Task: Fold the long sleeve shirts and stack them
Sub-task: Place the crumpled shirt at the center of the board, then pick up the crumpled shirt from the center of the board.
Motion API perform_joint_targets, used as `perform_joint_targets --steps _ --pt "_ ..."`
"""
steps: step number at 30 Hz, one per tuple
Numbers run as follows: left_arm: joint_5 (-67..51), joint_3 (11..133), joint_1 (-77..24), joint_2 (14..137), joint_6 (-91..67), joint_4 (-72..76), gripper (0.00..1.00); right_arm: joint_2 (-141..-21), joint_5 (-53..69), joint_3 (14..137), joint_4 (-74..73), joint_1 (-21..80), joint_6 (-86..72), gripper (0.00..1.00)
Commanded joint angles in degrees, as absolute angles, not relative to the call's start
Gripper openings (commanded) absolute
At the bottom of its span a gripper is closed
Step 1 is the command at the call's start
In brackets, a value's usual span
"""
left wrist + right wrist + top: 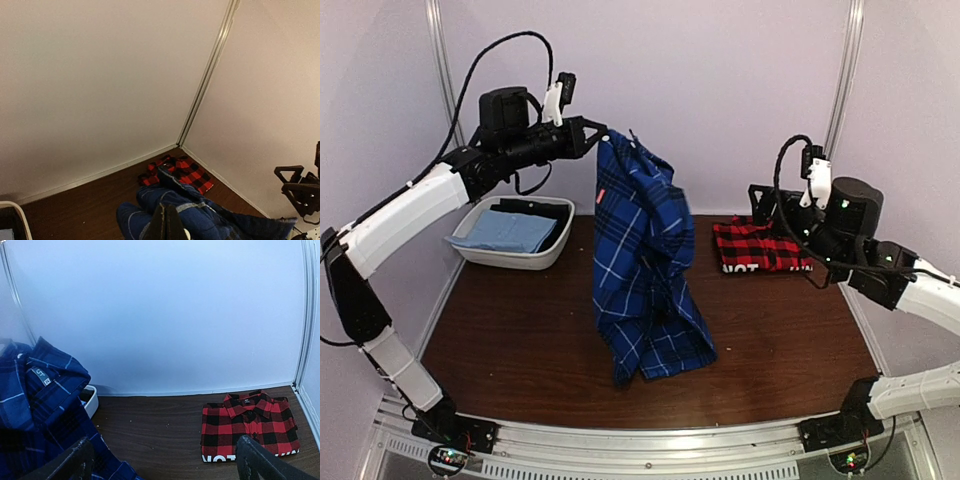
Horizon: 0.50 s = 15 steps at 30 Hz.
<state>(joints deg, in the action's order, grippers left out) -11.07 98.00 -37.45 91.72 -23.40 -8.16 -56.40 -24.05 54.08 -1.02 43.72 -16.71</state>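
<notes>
My right gripper moves down and across to the left in the top view onto the blue shirt's loose side edge (684, 292) (96, 436) next, since that unheld cloth hangs below it there.
My left gripper (596, 136) is raised high and shut on the collar end of the dark blue plaid shirt (648, 270). The shirt hangs down unfolded, its lower end bunched on the table. In the left wrist view the shut fingers (167, 222) pinch the blue shirt (215, 217). The red-and-black check shirt (760, 248) lies folded at the back right; it also shows in the left wrist view (187, 172) and the right wrist view (250, 425). My right gripper (167, 465) is open and empty, held above the table near the red shirt, facing the back wall, with the hanging blue shirt (40, 405) off to its left.
A white basket (510, 258) at the back left holds a plain light blue cloth (510, 230) and a black garment (535, 208); its rim shows in the right wrist view (91, 400). Walls close off the back and both sides of the brown table (520, 340).
</notes>
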Motion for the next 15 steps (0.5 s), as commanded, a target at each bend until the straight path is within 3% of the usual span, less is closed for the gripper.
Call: perform_joint_targets --steps 1,6,7,10,15 --pt "-23.0 94.2 -28.8 103.0 -30.2 -6.6 0.01 -60.5 -20.2 53.4 -2.4 43.0 -16.9 1.00" --pt "-22.5 95.5 -27.1 111.9 -30.1 -11.7 0.50 -67.9 -12.9 54.3 -5.5 42.7 -16.5 1.00" --pt "-21.9 95.2 -27.1 111.5 -30.2 -11.6 0.54 -69.2 -12.1 54.0 -6.0 42.7 -16.5 1.00" --pt "-19.4 94.1 -27.2 109.3 -30.1 -12.5 0.62 -72.5 -8.6 52.6 -6.1 42.7 -16.2 1.00" --pt "-14.4 89.2 -28.6 102.5 -30.1 -16.2 0.63 -77.8 -3.5 51.3 -6.8 42.7 -15.1 1.00"
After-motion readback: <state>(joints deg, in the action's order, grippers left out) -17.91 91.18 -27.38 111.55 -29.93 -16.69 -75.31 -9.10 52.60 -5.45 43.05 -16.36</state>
